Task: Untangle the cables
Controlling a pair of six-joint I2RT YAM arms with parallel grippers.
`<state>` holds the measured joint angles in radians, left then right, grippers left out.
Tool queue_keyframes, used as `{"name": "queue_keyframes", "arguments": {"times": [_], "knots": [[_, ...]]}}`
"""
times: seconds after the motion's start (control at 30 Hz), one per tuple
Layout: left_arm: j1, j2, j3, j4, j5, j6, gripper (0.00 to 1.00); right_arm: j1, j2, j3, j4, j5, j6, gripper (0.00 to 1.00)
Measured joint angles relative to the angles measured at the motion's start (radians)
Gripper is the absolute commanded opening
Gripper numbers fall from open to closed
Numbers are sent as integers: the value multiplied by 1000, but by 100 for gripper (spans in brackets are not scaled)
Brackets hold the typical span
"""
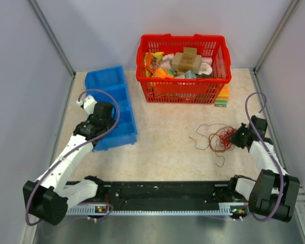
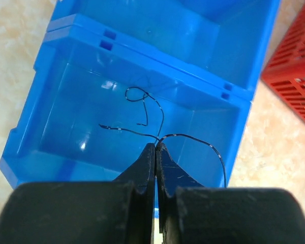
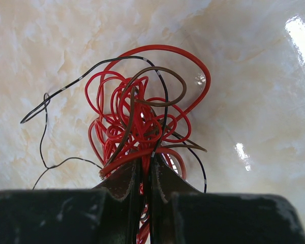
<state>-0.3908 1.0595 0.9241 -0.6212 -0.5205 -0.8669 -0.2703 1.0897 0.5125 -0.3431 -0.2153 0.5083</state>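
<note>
The robot's right gripper will move to its left in the top view, toward the table under the trailing pieces of cable, and let go of the bundle of cables nearer the left gripper.
The cables (image 1: 219, 138) lie in a loose red and dark-red tangle on the table at the right, with thin dark strands trailing to the left. My right gripper (image 1: 236, 137) is at the tangle's right side. In the right wrist view it (image 3: 145, 163) is shut on red and black strands of the bundle (image 3: 142, 119). My left gripper (image 1: 108, 121) hovers over the blue bin (image 1: 129, 124). The left wrist view shows it (image 2: 156, 145) shut on one thin black wire (image 2: 161, 114), which loops out above a bin compartment (image 2: 142, 56).
A red basket (image 1: 183, 84) full of packets stands at the back centre. A small stack of coloured blocks (image 1: 222, 96) sits at its right. Grey walls close in both sides, and a black rail (image 1: 162, 193) runs along the near edge.
</note>
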Motion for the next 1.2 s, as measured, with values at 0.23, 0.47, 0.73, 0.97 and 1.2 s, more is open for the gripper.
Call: {"name": "queue_keyframes", "arguments": {"times": [0.23,0.47,0.73,0.97,1.2], "knots": [[170,17,-64,33,119,-63,21,5,0,0,1,0,0,4],[181,-38,-67,11,205,-85,79,14,17,0,6,-7,0,4],[182,-181,-67,111,376,18,64,39,40,0,7,-16,-2,4],[-121,19,-20,380,660,193,74,117,47,-1,80,-180,-45,5],[-439,425,203,364,685,353,71,200,76,-1,140,-310,-72,5]]}}
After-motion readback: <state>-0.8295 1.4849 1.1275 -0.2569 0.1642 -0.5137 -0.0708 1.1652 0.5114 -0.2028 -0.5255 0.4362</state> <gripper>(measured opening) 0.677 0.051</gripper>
